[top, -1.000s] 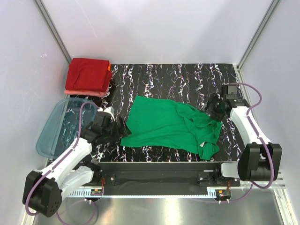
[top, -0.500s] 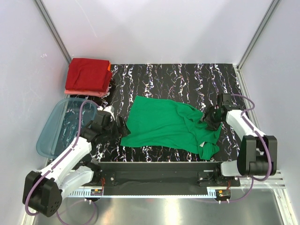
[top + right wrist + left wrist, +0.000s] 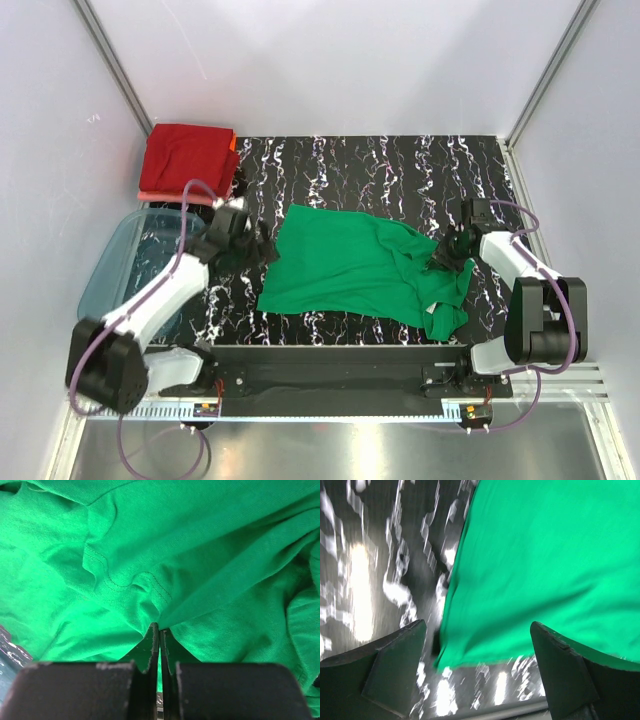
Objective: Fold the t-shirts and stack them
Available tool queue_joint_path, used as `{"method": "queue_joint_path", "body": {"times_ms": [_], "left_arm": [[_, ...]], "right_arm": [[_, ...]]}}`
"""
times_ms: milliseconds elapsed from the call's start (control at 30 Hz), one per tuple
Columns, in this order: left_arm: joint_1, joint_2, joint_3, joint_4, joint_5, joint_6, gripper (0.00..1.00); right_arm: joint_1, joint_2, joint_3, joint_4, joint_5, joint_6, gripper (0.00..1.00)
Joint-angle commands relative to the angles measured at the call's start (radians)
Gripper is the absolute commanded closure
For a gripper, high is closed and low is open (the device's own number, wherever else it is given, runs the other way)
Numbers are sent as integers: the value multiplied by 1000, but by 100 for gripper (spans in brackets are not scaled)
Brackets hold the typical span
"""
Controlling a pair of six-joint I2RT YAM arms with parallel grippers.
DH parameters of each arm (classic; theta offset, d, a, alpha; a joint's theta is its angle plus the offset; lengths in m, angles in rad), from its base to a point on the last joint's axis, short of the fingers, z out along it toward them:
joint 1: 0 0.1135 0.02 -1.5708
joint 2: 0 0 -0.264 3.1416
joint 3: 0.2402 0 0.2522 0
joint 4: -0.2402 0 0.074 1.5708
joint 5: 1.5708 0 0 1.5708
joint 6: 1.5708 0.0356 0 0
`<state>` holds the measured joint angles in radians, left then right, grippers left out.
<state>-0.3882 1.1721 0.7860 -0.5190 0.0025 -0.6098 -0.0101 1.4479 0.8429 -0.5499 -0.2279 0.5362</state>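
Note:
Outward of my left gripper and below it lies the green shirt's far corner (image 3: 293,209) nearest the stack, so next I move outward and bring the open fingers astride it down.
The bright green t-shirt (image 3: 345,265) lies spread and rumpled mid-table, its right side bunched. My right gripper (image 3: 438,258) sits on that bunched side, shut on a pinched fold of the green cloth (image 3: 150,575), its fingertips (image 3: 154,636) pressed together under the fold. My left gripper (image 3: 270,252) stands open at the shirt's left edge. In the left wrist view the shirt's corner (image 3: 455,650) lies between its wide-apart fingers (image 3: 395,665). A folded stack of dark red t-shirts (image 3: 188,158) on a salmon-pink one (image 3: 165,196) sits at the back left.
A translucent blue plastic tub (image 3: 120,275) stands at the left, under the left arm. The black marbled table top (image 3: 380,165) is bounded by white walls on three sides and a metal rail at the near edge.
My right gripper has come down onto the shirt's bunched right side and shut on a fold. The left arm has swung farther back along the shirt's left edge, still open.

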Motion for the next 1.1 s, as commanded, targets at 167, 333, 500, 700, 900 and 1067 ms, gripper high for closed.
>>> {"method": "queue_joint_path", "body": {"times_ms": [167, 333, 500, 700, 900, 1067], "left_arm": [[57, 464, 436, 178, -59, 85, 19], [104, 774, 682, 185, -3, 96, 24], [117, 963, 841, 172, 53, 134, 24], [109, 1066, 894, 191, 125, 111, 29], [106, 1026, 770, 272, 152, 81, 39], [103, 1011, 707, 303, 166, 55, 47]], "right_arm": [[4, -84, 70, 7, -8, -24, 100], [4, -87, 105, -7, -37, -36, 100], [4, -69, 122, -7, -28, -47, 100], [4, -55, 130, -8, -24, -48, 100], [4, -46, 140, -8, -10, -48, 100], [4, -41, 142, -7, -4, -47, 100]]}}
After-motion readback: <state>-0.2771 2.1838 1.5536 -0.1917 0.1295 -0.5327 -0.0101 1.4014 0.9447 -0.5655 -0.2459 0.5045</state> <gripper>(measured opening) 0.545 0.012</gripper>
